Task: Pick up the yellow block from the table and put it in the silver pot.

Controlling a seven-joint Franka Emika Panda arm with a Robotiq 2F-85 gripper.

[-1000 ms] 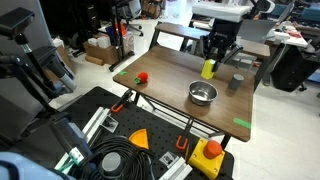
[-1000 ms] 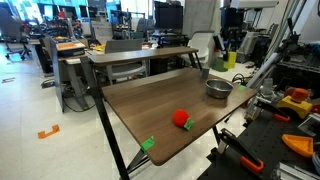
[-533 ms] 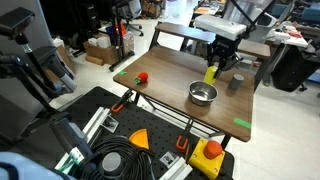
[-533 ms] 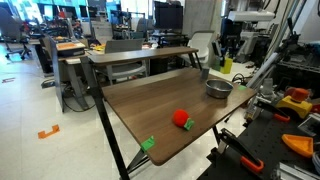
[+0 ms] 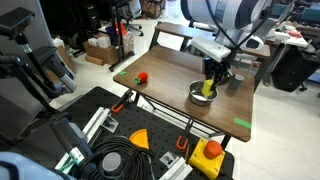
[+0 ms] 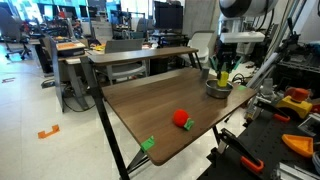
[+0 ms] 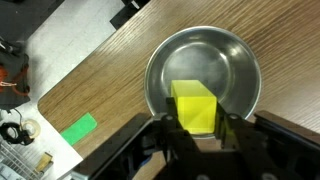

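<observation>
The gripper moves down toward the silver pot's open inside just below it next and releases the block there, since the block already hangs over the opening.
The yellow block sits between my gripper's fingers, which are shut on its sides. It hangs directly over the silver pot on the brown wooden table. In both exterior views the gripper holds the block just above the pot, near the table's far end. I cannot tell whether the block touches the pot's bottom.
A small red object lies on the table away from the pot. A dark grey cup stands beside the pot. Green tape marks are on the tabletop. A black surface with tools lies next to the table.
The gripper has lowered the yellow block toward the pot's opening.
</observation>
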